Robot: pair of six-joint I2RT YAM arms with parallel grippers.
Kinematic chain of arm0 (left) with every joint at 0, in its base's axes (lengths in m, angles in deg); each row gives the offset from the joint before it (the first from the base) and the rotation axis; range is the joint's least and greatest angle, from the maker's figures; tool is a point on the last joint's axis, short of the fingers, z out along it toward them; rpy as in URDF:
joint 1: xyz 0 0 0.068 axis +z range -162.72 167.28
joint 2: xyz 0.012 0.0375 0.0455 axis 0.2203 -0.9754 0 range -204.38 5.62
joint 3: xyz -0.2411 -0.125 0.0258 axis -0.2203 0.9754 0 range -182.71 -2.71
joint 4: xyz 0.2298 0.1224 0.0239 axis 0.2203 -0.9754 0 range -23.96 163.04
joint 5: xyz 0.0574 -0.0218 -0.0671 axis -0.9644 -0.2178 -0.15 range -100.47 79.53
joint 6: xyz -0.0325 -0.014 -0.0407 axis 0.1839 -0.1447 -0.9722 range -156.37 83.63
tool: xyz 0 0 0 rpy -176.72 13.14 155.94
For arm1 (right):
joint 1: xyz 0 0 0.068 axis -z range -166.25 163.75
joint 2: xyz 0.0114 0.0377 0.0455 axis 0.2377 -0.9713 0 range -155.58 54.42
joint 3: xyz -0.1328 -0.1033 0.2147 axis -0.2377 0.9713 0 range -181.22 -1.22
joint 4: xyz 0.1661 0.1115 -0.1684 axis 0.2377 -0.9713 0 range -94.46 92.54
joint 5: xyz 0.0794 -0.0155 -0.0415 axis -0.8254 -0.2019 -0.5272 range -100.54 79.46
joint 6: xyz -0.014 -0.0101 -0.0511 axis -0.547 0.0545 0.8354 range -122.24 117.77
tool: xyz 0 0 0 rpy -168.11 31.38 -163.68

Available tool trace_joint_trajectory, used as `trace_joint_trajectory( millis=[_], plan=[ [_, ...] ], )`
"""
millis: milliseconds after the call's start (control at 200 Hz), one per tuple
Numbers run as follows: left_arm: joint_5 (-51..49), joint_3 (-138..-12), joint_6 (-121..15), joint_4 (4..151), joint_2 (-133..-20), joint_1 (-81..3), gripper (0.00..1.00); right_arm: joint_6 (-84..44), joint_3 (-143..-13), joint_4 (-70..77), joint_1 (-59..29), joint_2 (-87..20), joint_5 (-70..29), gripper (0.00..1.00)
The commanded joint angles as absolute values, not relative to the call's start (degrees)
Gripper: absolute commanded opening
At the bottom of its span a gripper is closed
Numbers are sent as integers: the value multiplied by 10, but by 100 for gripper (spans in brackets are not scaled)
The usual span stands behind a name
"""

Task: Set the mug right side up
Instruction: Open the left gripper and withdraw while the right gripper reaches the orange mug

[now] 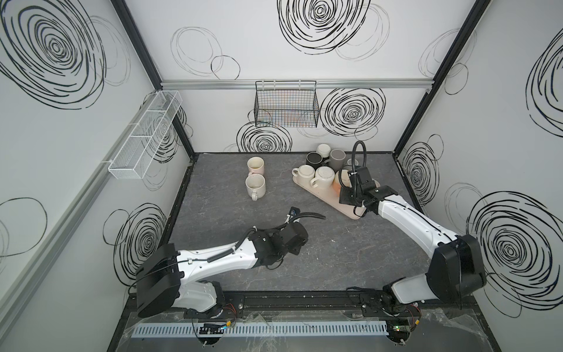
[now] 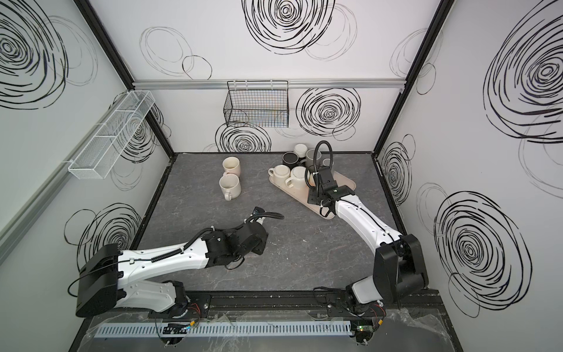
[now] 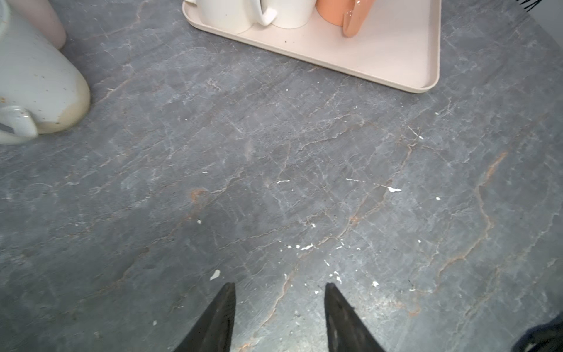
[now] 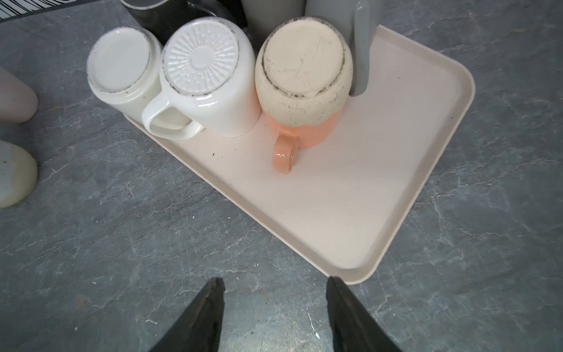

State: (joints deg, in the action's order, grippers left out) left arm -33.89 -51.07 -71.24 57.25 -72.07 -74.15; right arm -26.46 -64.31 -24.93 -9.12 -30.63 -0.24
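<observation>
The orange mug's handle sticks out toward the bare near side of the tray, so my right gripper should next move outward and down, with its fingers on both sides of the handle, and close on it.
Three mugs stand upside down in a row on the beige tray: an orange mug with a cream base, a white mug with a ribbed base, and a cream mug. My right gripper is open and empty, above the table just off the tray's near corner and short of the orange mug. In both top views the right wrist hangs over the tray. Out over bare table, my left gripper is open and holds nothing.
Two upright mugs, pink and speckled white, stand left of the tray. Black, grey and white mugs crowd the tray's far end. A black wire basket and a white mesh basket hang on the walls.
</observation>
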Motion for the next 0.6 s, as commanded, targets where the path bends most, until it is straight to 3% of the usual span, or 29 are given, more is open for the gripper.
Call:
trace_joint_trajectory(
  millis=[0, 265, 350, 425, 595],
  plan=[
    [-345, -495, -738, 674, -732, -740, 50, -277, -673, -233, -84, -351, 26, 58],
    [-333, -479, -754, 757, -784, -756, 50, -289, -813, -320, -72, -517, 56, 58],
    [-331, -486, -754, 762, -802, -760, 50, -290, -848, -331, -70, -563, 65, 53],
    [-332, -491, -749, 767, -811, -764, 50, -293, -862, -327, -69, -584, 75, 48],
    [-347, -493, -732, 775, -814, -764, 50, -290, -881, -314, -67, -610, 96, 48]
  ],
)
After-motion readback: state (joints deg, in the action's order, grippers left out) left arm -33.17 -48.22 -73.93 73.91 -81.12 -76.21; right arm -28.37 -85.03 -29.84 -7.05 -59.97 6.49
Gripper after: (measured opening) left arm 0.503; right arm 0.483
